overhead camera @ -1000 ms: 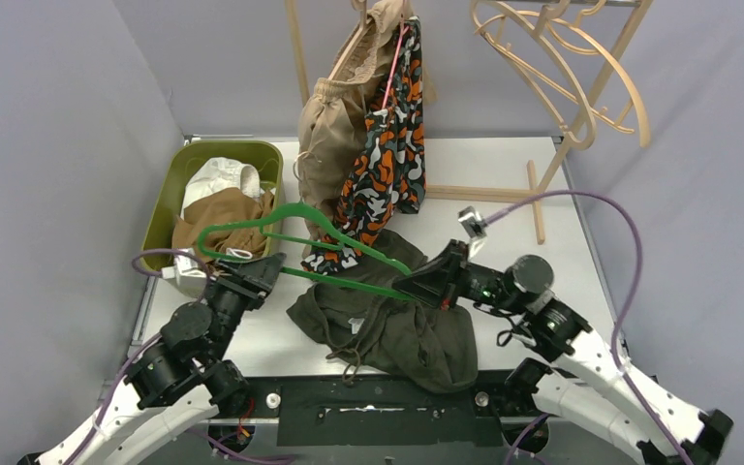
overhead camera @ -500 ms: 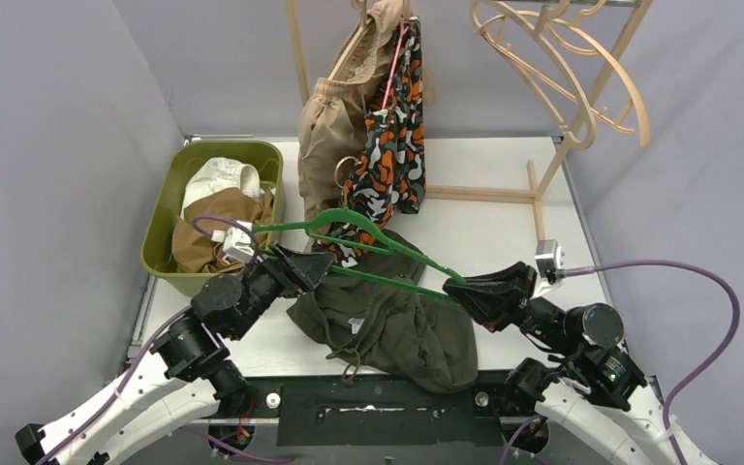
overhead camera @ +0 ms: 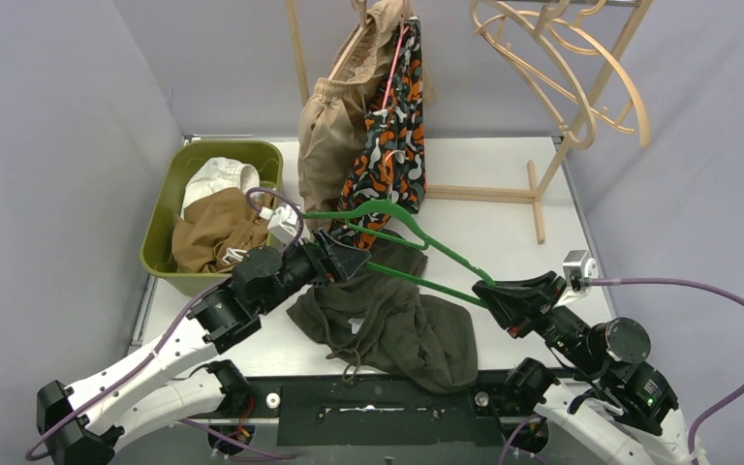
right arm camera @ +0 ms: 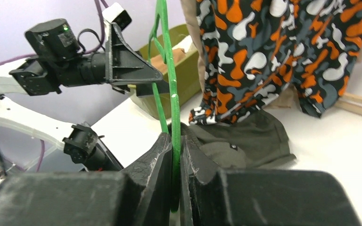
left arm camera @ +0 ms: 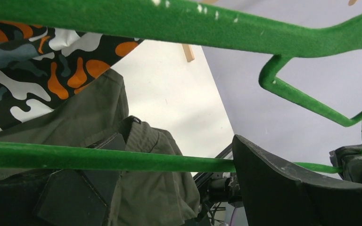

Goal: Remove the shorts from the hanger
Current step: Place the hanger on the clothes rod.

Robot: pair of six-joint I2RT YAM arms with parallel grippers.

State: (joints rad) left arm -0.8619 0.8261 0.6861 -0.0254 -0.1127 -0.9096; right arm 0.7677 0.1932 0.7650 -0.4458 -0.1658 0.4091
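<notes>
The robot's right gripper will next move down and to the left in the top view, over the dark olive shorts point(overhead camera: 387, 325), to let go of the hanger, since the hanger hangs empty.
An empty green hanger point(overhead camera: 402, 237) hangs over the table, and my right gripper point(overhead camera: 492, 293) is shut on its right end. The right wrist view has the green hanger point(right arm camera: 168, 84) pinched between the right gripper's point(right arm camera: 175, 141) fingers. My left gripper point(overhead camera: 347, 260) stands open at the hanger's left end; the lower bar point(left arm camera: 99, 158) crosses between its spread fingers point(left arm camera: 283, 188). Dark olive shorts point(overhead camera: 387, 325) lie crumpled on the table under the hanger. Camouflage shorts point(overhead camera: 387, 165) and beige shorts point(overhead camera: 325, 136) hang on the wooden rack.
A green bin point(overhead camera: 160, 218) at the left holds white shorts point(overhead camera: 215, 179) and brown shorts point(overhead camera: 208, 234). The wooden rack's base point(overhead camera: 538, 199) stands at the back right, with empty wooden hangers point(overhead camera: 562, 68) above it. Grey walls close in both sides.
The right gripper has drawn the hanger to the right. The left gripper has opened and followed it rightward, away from the bin. The olive shorts stayed on the table.
</notes>
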